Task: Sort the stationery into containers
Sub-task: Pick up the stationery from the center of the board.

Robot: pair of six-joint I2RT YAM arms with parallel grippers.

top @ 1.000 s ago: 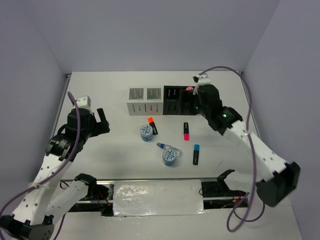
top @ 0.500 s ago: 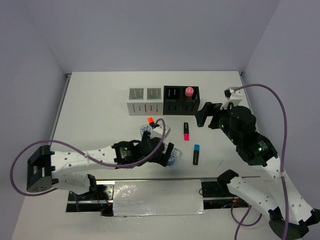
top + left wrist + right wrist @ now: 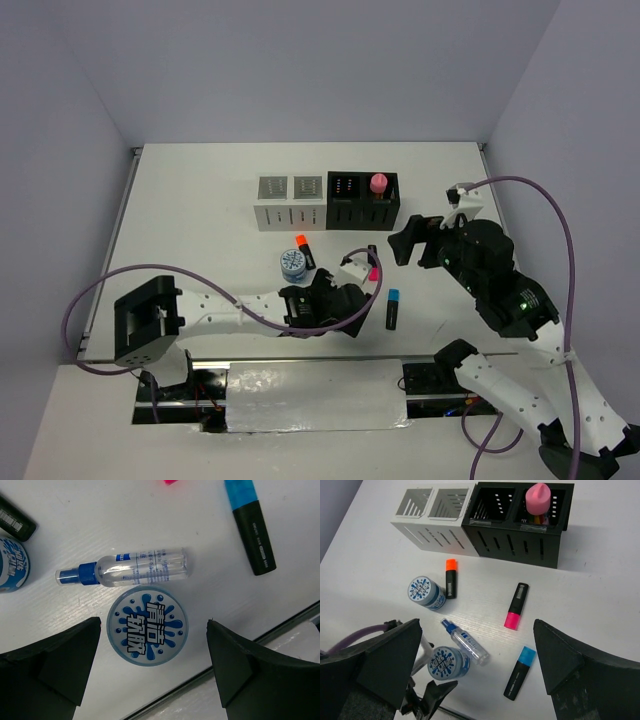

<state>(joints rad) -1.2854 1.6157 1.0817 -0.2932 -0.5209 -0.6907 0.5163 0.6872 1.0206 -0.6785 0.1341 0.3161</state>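
Note:
My left gripper moves down around the jar next and closes on its sides. Its open fingers already are on either side of the round blue-white patterned jar (image 3: 147,625).
My left gripper (image 3: 153,630) hangs open, its fingers either side of a blue-white jar (image 3: 147,625) without touching it. A clear blue-capped tube (image 3: 135,569) lies just beyond that jar. The arm (image 3: 338,305) hides both in the top view. A second jar (image 3: 293,263) stands by the orange highlighter (image 3: 304,250). The pink highlighter (image 3: 516,606) and blue highlighter (image 3: 391,308) lie to the right. The pink capped cylinder (image 3: 379,184) stands in the black container's (image 3: 363,204) right compartment. The white container (image 3: 289,204) adjoins it. My right gripper (image 3: 408,240) is open in the air, holding nothing.
The table's near edge (image 3: 280,625) with its metal strip runs just below the jar under my left gripper. The left arm lies low along that edge. Side walls close the table left and right.
The left arm swung from the left side across the front and stopped over the near jar. The right gripper drew back from the black container, leaving the pink cylinder standing in it.

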